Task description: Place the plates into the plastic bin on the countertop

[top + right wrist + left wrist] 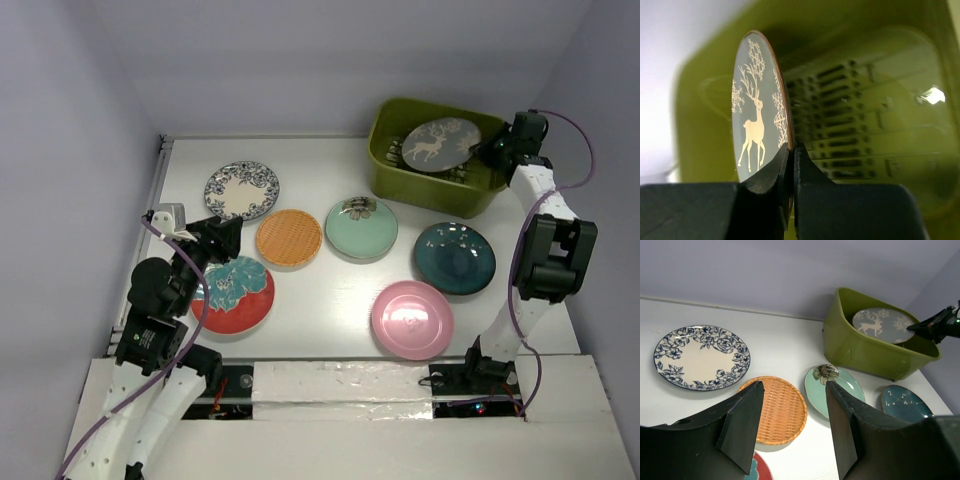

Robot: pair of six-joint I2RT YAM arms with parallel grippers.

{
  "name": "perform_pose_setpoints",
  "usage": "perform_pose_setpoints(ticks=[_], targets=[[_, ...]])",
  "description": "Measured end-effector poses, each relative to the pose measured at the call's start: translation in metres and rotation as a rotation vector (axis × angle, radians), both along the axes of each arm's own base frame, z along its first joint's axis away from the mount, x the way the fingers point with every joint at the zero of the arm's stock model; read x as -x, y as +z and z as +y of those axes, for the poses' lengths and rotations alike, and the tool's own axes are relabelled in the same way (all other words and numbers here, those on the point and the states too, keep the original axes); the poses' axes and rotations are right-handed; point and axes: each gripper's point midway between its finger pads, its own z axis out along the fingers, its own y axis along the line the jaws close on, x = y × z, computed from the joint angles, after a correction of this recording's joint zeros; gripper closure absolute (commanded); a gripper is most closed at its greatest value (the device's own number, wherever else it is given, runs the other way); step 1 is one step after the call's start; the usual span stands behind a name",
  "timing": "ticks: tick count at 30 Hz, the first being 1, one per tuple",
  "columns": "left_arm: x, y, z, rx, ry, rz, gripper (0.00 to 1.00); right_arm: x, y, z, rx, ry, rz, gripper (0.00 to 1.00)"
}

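My right gripper lowers the grey plate toward the ribbed bottom of the olive-green bin next, and then it releases the plate's rim.
My right gripper is shut on the rim of the grey plate with a deer pattern and holds it inside the olive-green plastic bin. In the right wrist view the plate stands edge-on between my fingertips over the ribbed bin bottom. My left gripper is open and empty above the red-and-teal plate. On the countertop lie the white floral plate, orange plate, mint plate, dark teal plate and pink plate.
Pale lilac walls close in the back and both sides. The bin stands at the back right corner. In the left wrist view the orange plate and mint plate lie just ahead of my open fingers.
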Motion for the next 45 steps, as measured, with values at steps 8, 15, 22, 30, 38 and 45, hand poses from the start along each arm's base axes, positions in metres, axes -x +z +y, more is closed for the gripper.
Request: perform_pose_setpoints(ticks=[8,15,22,30,38,45], targets=[[0.0,0.0,0.0,0.0,-0.001,0.0,0.5,0.002,-0.068,-0.009,0.043,-0.002,0.161,1.0],[0.0,0.0,-0.001,0.0,-0.008,0.0,0.5,-0.002,-0.077,-0.014,0.064,-0.012,0.197,0.42],[0.001,0.0,-0.001,0.0,-0.009,-0.001,0.5,0.003,-0.07,-0.02,0.131,-0.022,0.202,0.11],[0.001,0.001,-0.002,0.0,-0.011,-0.003,0.51,0.011,0.015,-0.003,0.17,-0.002,0.051,0.03],[0.006,0.006,-0.001,0.009,-0.014,-0.025,0.63,0.08,0.132,0.14,0.169,0.242,-0.295,1.0],[0.008,0.007,-0.002,0.011,-0.02,-0.028,1.0,0.19,0.001,0.314,-0.02,0.62,-0.134,0.48]])
